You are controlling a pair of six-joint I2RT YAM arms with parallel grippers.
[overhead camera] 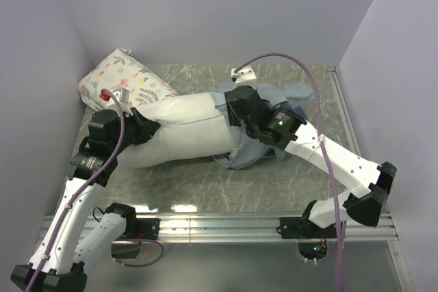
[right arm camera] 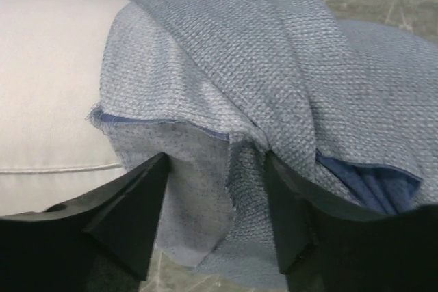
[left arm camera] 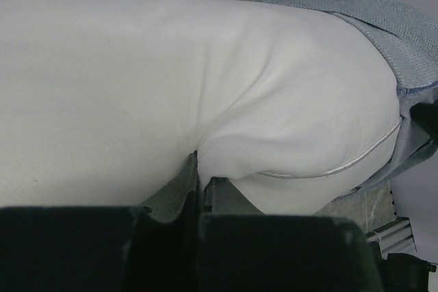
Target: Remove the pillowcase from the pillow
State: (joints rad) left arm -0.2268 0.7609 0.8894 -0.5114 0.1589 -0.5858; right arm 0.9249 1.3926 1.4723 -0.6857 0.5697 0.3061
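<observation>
My left gripper will next lift the pinched fabric outward over the floral-print pillow (overhead camera: 133, 76), which lies outward of it, and let go, laying the white pillow down there once my right gripper has pulled the blue-grey pillowcase (overhead camera: 277, 94) off it.
The plain white pillow (overhead camera: 185, 131) lies across the table's middle, and it also shows in the left wrist view (left arm camera: 137, 87). The pillowcase (overhead camera: 277, 94), its pale blue-grey inner side out, is bunched over the pillow's right end and trails to the right. My left gripper (overhead camera: 150, 128) is at the pillow's left end, jaws shut on a pinch of white pillow fabric (left arm camera: 198, 165). My right gripper (overhead camera: 237, 117) is open at the pillowcase's edge. Its fingers straddle a hanging fold of the pillowcase (right arm camera: 274, 66), beside the pillow (right arm camera: 48, 80).
A smaller floral-print pillow (overhead camera: 120, 83) leans in the back left corner, touching the white pillow. Walls close in the left, back and right sides. A metal rail (overhead camera: 219, 222) runs along the near edge. Purple cables loop over both arms.
</observation>
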